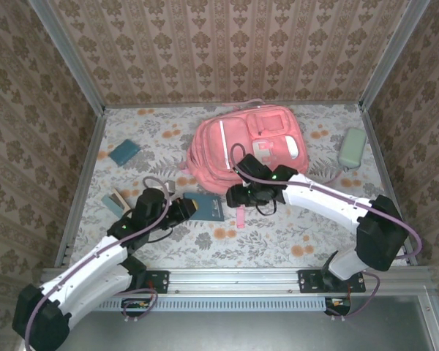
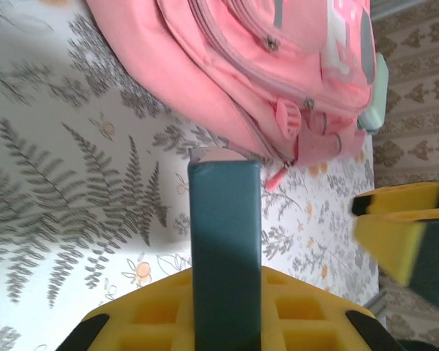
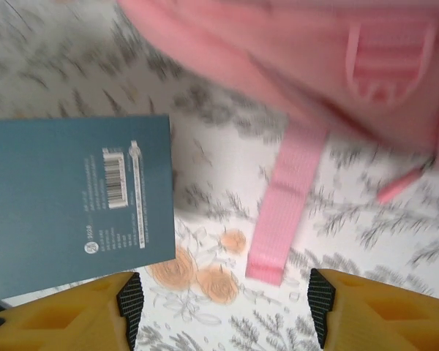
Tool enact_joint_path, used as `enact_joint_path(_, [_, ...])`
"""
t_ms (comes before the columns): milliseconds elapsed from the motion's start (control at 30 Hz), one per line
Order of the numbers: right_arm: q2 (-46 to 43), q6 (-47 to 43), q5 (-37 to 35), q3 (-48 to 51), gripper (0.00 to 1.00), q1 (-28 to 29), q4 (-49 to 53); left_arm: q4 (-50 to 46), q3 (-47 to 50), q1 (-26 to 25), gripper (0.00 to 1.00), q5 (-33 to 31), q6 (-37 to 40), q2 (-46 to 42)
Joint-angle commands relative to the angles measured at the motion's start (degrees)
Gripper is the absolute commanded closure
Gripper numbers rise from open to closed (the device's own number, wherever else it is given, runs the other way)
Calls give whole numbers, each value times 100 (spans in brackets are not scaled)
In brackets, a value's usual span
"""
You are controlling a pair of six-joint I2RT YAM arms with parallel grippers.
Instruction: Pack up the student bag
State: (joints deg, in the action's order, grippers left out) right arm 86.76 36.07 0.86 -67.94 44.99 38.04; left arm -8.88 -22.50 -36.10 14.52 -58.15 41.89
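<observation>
The fold of bag fabric is outward of my fingertips, so my right gripper will next reach onto the bag's side nearer the small notebook.
The student bag, a large pink backpack, lies flat at the back middle of the table. My left gripper is shut on a dark teal book, held just in front of the bag's lower left corner. In the left wrist view the book runs edge-on out of the left gripper toward the bag. My right gripper is open above the cloth beside the book. A loose pink strap lies ahead of the right gripper, which has nothing between its fingers.
A small teal notebook lies at the back left. More books sit by my left arm. A mint green case rests near the right wall. Metal rails and patterned walls enclose the floral tablecloth.
</observation>
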Motion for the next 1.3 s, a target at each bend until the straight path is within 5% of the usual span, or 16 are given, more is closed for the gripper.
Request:
enact_joint_path(0, [417,-807,-702,-739,36,-32,607,-682,-441,194,100,-155,482,-146])
enact_joint_path(533, [3554,-1846,-1413,-4243,54,-356,583,-1804,-1432,834,100,-438,1170,-119])
enact_joint_path(900, [4960,-2043,-1250,-5751,42,-509,882,-1764,-1467,1118,100,-279,1166,-70])
enact_joint_path(1000, [5184,-2018,-1380,-5925,48,-522,1009,-1766,-1475,1156,100,-258,1166,-72])
enact_joint_path(1200, [4950,-1917,-1286,-5712,95,-562,1074,-1814,-1551,1260,100,-223,1210,-30])
enact_joint_path(1267, [4617,-1850,-1150,-5463,100,-562,929,-1764,-1597,1319,100,-209,1218,31])
